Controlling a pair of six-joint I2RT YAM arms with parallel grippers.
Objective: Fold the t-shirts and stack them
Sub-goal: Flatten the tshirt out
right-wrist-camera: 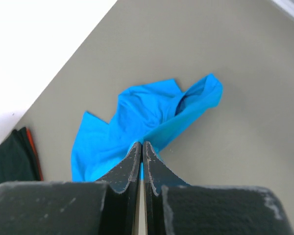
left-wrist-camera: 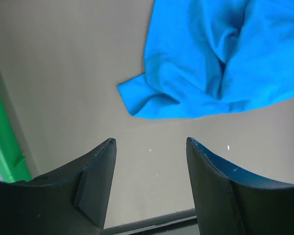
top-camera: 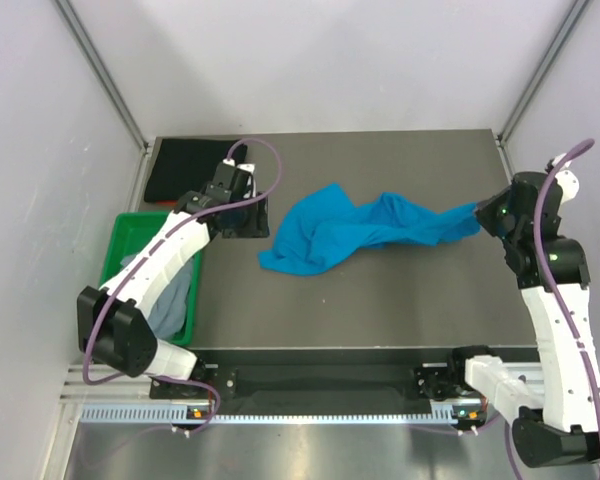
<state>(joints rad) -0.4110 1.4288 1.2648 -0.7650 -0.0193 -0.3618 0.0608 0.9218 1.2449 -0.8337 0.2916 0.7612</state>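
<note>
My left gripper comes down onto the small bunched corner of the blue t-shirt next, because the t-shirt's corner sticks out onto bare table.
A crumpled bright blue t-shirt (top-camera: 355,230) lies across the middle of the dark table (top-camera: 380,300). It also shows in the left wrist view (left-wrist-camera: 220,58) and the right wrist view (right-wrist-camera: 142,117). My right gripper (top-camera: 485,215) is shut on the shirt's right end and pulls it out to the right; its jaws press together on blue cloth (right-wrist-camera: 142,147). My left gripper (top-camera: 242,205) is open and empty, above bare table left of the shirt (left-wrist-camera: 149,144). A folded black t-shirt (top-camera: 188,168) lies at the table's back left corner.
A green bin (top-camera: 130,250) with grey cloth (top-camera: 170,295) in it stands on the table, at its left edge, also seen in the left wrist view (left-wrist-camera: 5,142). White walls close in the back and sides. The table's front edge runs along the arm bases.
</note>
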